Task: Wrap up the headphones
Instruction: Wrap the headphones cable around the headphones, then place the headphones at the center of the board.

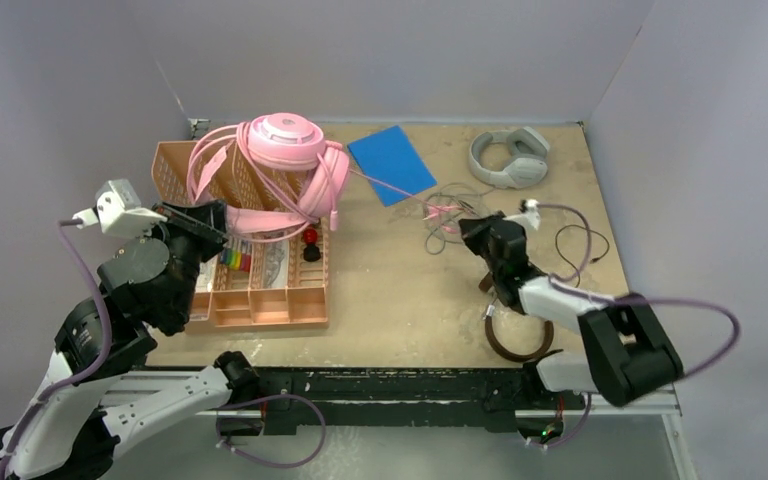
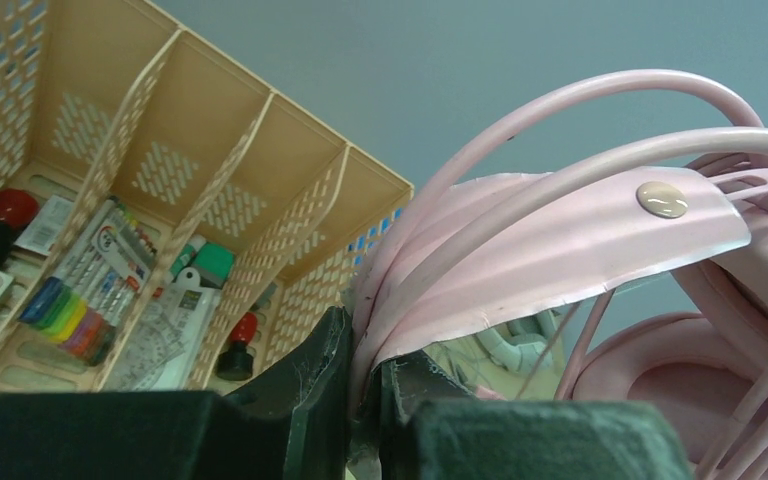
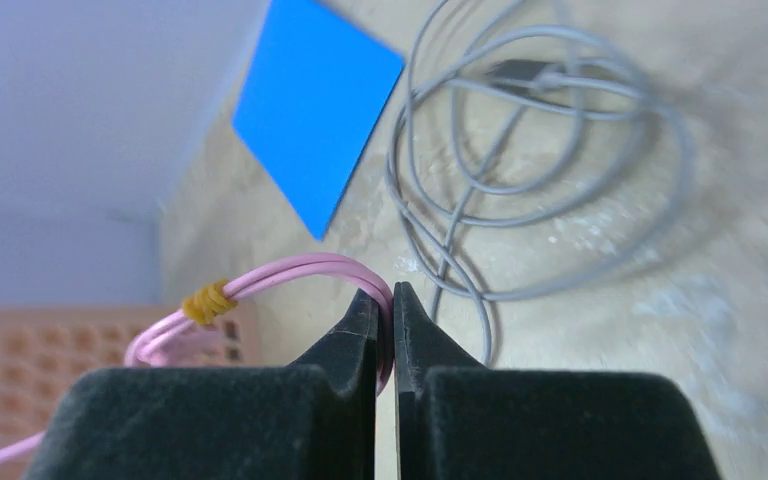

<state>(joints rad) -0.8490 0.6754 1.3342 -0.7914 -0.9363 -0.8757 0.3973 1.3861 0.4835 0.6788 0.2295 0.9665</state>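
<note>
I need to carry the pink headphones (image 1: 290, 160) past the organizer next, then lower them and let go, because there is clear tabletop below my left gripper, to its right in the top view.
The pink headphones (image 1: 290, 160) hang raised over the organizer, and my left gripper (image 1: 210, 215) is shut on their headband (image 2: 560, 240), pinched between the jaws (image 2: 365, 375). A pink cable (image 1: 392, 187) runs right from them to my right gripper (image 1: 467, 226). That gripper (image 3: 385, 320) is shut on a folded loop of the pink cable (image 3: 290, 268), which a yellow tie (image 3: 207, 301) binds. The light-grey headphones (image 1: 508, 158) lie at the back right, their grey cable (image 3: 520, 150) coiled loosely on the table. The brown headphones (image 1: 518, 342) lie partly under my right arm, with a thin black cable (image 1: 582, 246) beside them.
A peach organizer basket (image 1: 260, 295) with markers and small items stands at the left, under the pink headset. A blue card (image 1: 391, 163) lies flat at the back middle. Grey walls close in the table at the back and both sides.
</note>
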